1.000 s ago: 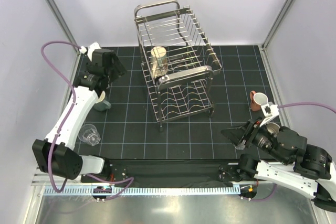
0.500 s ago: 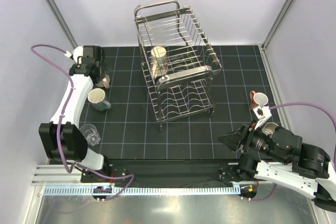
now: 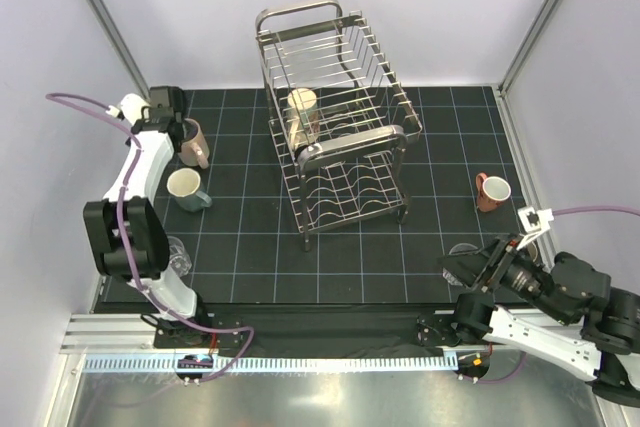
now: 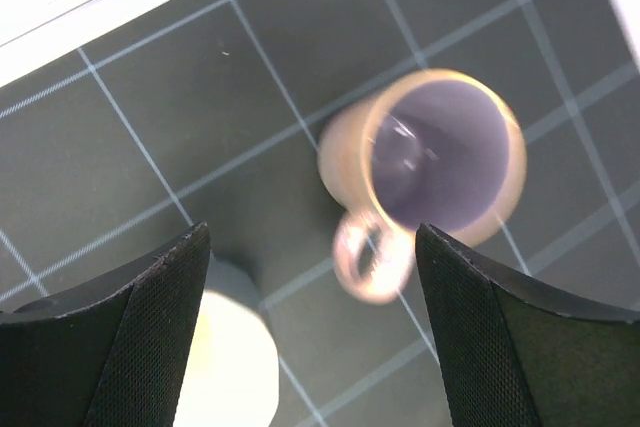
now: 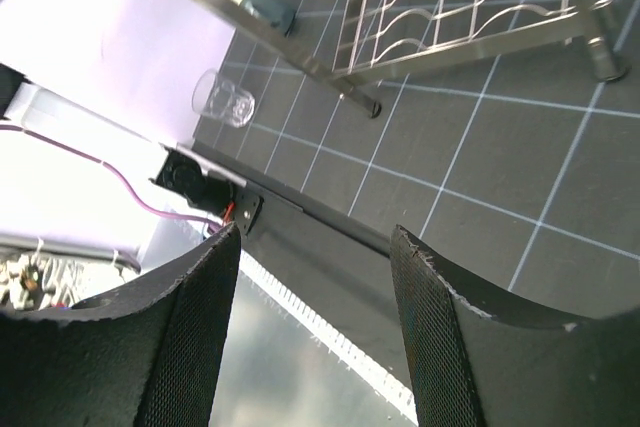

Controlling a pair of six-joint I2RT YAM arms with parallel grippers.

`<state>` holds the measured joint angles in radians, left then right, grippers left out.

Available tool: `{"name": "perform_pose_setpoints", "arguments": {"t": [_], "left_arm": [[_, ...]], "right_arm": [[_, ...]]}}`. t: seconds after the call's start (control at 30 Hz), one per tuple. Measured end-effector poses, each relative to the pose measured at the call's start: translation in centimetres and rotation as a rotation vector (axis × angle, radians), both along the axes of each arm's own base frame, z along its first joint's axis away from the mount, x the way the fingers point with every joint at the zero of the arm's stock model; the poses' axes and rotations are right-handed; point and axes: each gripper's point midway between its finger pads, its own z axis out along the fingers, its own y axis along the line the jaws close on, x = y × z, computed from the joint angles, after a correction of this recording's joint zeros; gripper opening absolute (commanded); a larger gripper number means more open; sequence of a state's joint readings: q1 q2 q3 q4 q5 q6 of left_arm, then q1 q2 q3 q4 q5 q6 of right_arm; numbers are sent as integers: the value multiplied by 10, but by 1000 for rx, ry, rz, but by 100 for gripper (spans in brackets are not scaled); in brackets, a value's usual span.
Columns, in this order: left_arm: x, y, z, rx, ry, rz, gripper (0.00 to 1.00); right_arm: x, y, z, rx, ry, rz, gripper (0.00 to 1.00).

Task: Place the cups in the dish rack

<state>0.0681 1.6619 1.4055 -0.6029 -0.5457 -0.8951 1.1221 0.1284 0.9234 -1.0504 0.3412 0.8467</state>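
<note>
I will bring my left gripper down next to the salmon pink mug's rim beside its handle, with one finger inside and one outside.
The dish rack stands mid-table with a cream mug in its upper tier. My left gripper hovers open over a salmon pink mug. In the left wrist view that mug is upright, with its handle between the open fingers of my left gripper. A teal-grey mug stands just nearer. A glass tumbler is at near left. A red-brown mug stands at right. My right gripper is open and empty, held high at near right.
The right wrist view shows the rack's lower tier, the tumbler, the table's front rail and my right gripper. A small clear round thing lies by the right gripper. Frame posts stand at the far corners.
My left arm swung to the far left and its gripper now hangs over the pink mug. My right arm barely moved.
</note>
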Motion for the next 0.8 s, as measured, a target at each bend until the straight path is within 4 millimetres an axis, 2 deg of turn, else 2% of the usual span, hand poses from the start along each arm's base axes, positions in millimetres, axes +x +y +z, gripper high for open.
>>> {"name": "perform_pose_setpoints", "arguments": {"t": [0.2,0.3,0.47,0.67,0.77,0.8], "left_arm": [[13,23,-54,-40,86,59,77],[20,25,-62,-47,88,59,77],[27,24,-65,-53,81,48,64],[39,21,-74,-77,65,29,31],[45,19,-75,-88,52,19,12],[47,19,-75,-92,49,14,1]], "right_arm": [[1,-25,16,26,-14,-72,63],[2,-34,18,34,-19,-97,63],[2,-38,17,27,-17,-112,63],[3,-36,12,22,-1,-115,63],[4,-32,4,8,15,-113,63],[4,-31,2,1,19,-113,63]]}}
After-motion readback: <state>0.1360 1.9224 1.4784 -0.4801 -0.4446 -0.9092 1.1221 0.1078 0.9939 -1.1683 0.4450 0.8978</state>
